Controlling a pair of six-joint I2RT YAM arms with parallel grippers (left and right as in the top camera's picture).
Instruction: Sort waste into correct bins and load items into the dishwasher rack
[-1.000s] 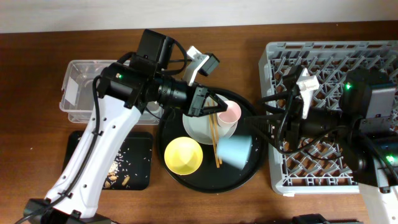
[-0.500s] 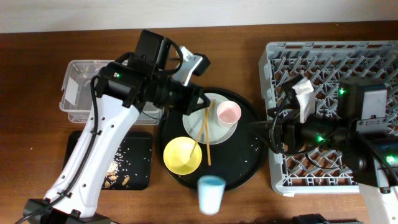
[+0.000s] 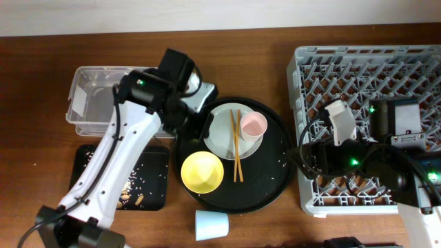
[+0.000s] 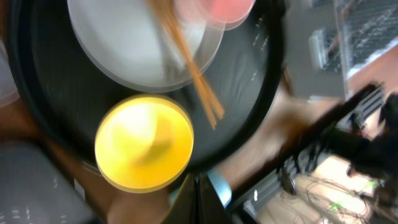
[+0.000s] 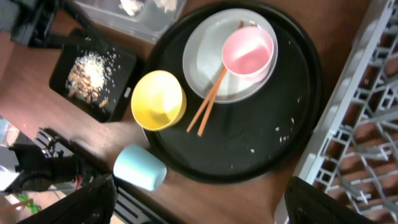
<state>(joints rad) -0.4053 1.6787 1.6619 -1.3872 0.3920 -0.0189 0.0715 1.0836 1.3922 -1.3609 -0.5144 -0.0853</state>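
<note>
The left gripper next needs to move back and down toward the light blue cup [image 3: 211, 224] [image 4: 220, 186] and open its empty fingers on the way, since the cup lies below and back of it.
The light blue cup [image 3: 211, 224] [image 5: 140, 167] lies on its side on the table, in front of the round black tray [image 3: 272, 180]. The tray carries the yellow bowl [image 3: 202, 172], the pale plate [image 3: 222, 132], the pink cup [image 3: 253, 125] and the chopsticks [image 3: 236, 146], which rest across the plate. My left gripper [image 3: 205, 125] [image 4: 199, 205] is shut and empty at the plate's left rim. Between the round tray and the dishwasher rack [image 3: 365, 69], my right gripper [image 3: 303, 155] [image 5: 205, 208] stands wide open and holds nothing. Food scraps fill the black rectangular tray [image 3: 155, 180].
The clear tub [image 3: 96, 100] stands at the back left with white wads inside. White crumbs dot the round tray. The blue cup lies close to the table's front edge. My left arm reaches over the clear tub and the black rectangular tray.
The blue cup rolled off the round tray to the table's front. My right gripper opened wider and drew back right. My left gripper shut and pulled back left.
</note>
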